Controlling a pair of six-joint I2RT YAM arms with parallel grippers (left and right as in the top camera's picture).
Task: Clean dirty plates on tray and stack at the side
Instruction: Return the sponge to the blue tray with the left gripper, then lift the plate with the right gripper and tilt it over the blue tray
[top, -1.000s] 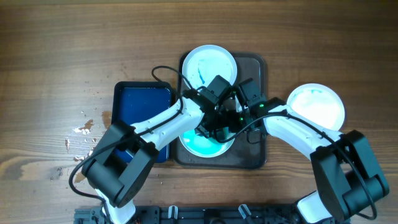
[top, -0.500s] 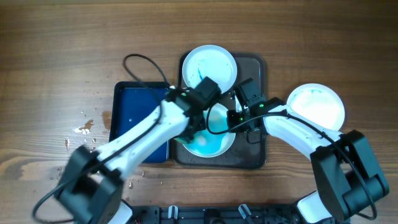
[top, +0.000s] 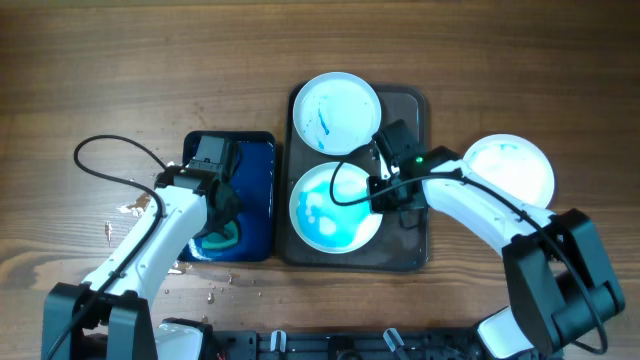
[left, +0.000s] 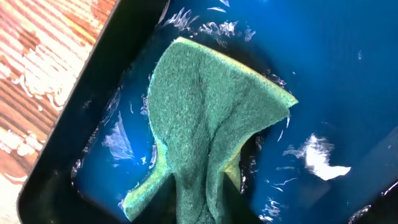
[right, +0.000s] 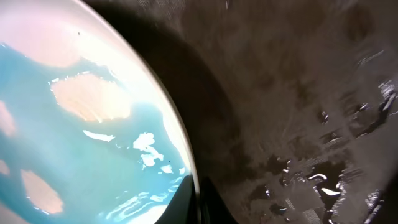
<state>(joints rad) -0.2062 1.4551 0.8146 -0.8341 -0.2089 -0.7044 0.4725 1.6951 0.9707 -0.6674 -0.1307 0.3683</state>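
Observation:
My right gripper will lift the front plate across to the right in the overhead view and release it on top of the third plate (top: 508, 170).
The dark tray (top: 408, 250) holds two of the plates: one with blue streaks (top: 335, 112) at the back, and one covered in pale blue film (top: 335, 207) at the front. The third plate (top: 507, 172) lies on the table to the right. My right gripper (top: 380, 195) is shut on the right rim of the front plate; in the right wrist view its fingers (right: 198, 199) pinch the plate's edge (right: 74, 124) above the wet tray (right: 298, 93). My left gripper (top: 218, 232) is shut on a green sponge (left: 211, 118) that it holds in blue water.
A smaller glossy blue tray (top: 250, 170) with blue liquid sits left of the dark tray; it also fills the left wrist view (left: 336, 74). White flecks (top: 135, 205) lie on the wooden table to its left. A black cable loops over the left arm.
My left arm has swung left from the front plate to the blue tray, carrying the sponge. The right gripper has stayed on the plate's rim.

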